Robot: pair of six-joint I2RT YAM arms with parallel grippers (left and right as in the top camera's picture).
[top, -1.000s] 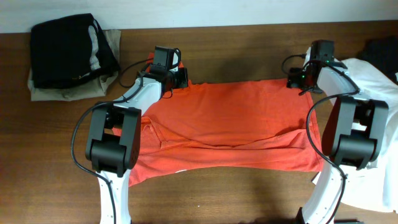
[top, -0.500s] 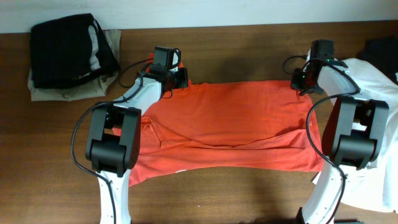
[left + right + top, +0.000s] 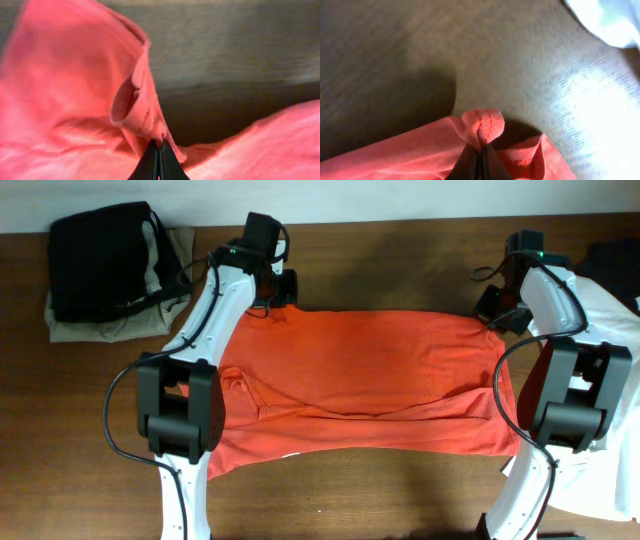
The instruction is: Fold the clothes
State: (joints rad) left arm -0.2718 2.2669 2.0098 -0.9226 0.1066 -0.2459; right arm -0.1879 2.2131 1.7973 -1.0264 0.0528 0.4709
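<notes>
Next, my left gripper moves back over the creases in the T-shirt's near part behind it and lets go of the lifted corner it already holds.
An orange-red T-shirt (image 3: 370, 375) lies spread across the middle of the wooden table. At its far left corner my left gripper (image 3: 272, 305) is shut on the cloth; the left wrist view shows a lifted fold of the T-shirt (image 3: 135, 100) pinched in the left gripper (image 3: 159, 146). My right gripper (image 3: 492, 318) is shut on the far right corner, where a hemmed bunch of the T-shirt (image 3: 482, 125) stands up out of the right gripper (image 3: 480, 147). Both corners hang a little above the table.
A black garment (image 3: 110, 255) lies on a khaki one (image 3: 100, 328) at the far left. White clothes (image 3: 610, 330) are heaped at the right edge, partly under the right arm. A dark item (image 3: 612, 260) lies at the far right corner.
The right gripper has shut on the shirt's far right corner. Both grippers have risen, pulling the shirt's far hem taut.
</notes>
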